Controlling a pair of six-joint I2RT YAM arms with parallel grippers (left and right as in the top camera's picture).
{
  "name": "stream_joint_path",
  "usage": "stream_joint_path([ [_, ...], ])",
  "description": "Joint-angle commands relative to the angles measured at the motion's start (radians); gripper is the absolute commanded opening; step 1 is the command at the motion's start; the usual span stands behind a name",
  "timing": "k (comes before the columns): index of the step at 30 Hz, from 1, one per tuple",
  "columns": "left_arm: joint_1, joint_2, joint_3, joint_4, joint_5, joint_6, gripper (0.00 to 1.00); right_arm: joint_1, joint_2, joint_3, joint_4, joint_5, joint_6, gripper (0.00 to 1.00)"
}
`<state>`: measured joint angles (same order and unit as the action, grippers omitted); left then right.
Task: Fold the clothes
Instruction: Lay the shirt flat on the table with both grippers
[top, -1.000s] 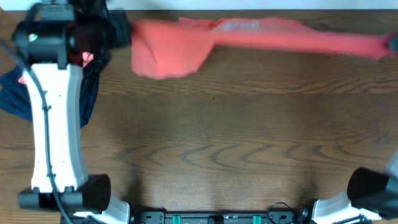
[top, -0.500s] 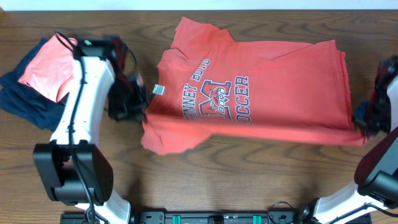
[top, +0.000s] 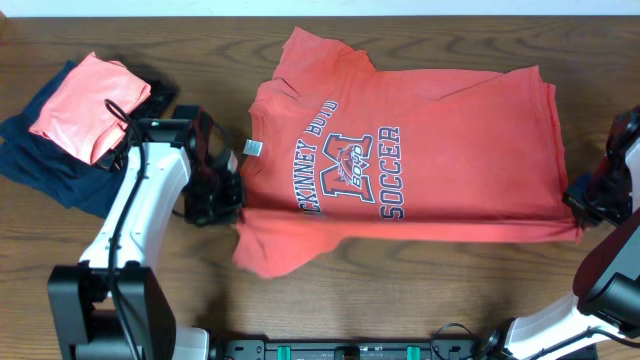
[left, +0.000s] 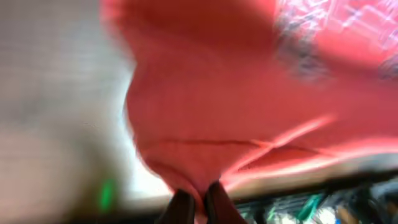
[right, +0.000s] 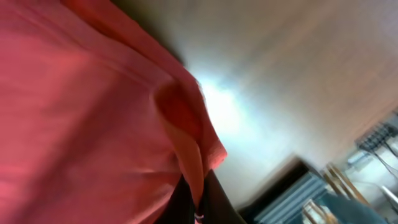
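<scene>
My right gripper carries the shirt's near hem corner away from my base along the hem toward the hem's far corner (top: 541, 78) next, then opens.
The clothes, a heathered red T-shirt (top: 420, 130), lies spread across the table with its white-edged navy lettering and logo facing up and its neck label (top: 253, 148) at the left. My left gripper (top: 228, 200) is shut on the shirt's near-left edge, beside a sleeve that hangs toward the front. The left wrist view shows red cloth (left: 205, 112) pinched between the dark fingers of the left gripper (left: 199, 202). My right gripper (top: 577, 200) is shut on the near-right hem corner. In the right wrist view a fold of the cloth (right: 81, 112) runs into the closed right gripper (right: 200, 199).
A folded salmon-pink garment (top: 88, 92) rests on a navy blue garment (top: 50, 165) at the far left, just behind my left arm. Bare wooden table (top: 400, 290) lies between the shirt's near edge and the arm bases.
The shirt went from a blurred, stretched band at the far edge to lying spread flat. Both grippers drew its near edge toward the front and kept their grip.
</scene>
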<state>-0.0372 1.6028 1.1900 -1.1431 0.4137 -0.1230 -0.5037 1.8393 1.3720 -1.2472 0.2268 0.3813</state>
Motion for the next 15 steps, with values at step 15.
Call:
stream_joint_path([
  [15,0.005,0.092,0.013,0.706,0.125,-0.21,0.06,0.038,-0.005,0.002,0.53,-0.255,-0.049,0.01],
])
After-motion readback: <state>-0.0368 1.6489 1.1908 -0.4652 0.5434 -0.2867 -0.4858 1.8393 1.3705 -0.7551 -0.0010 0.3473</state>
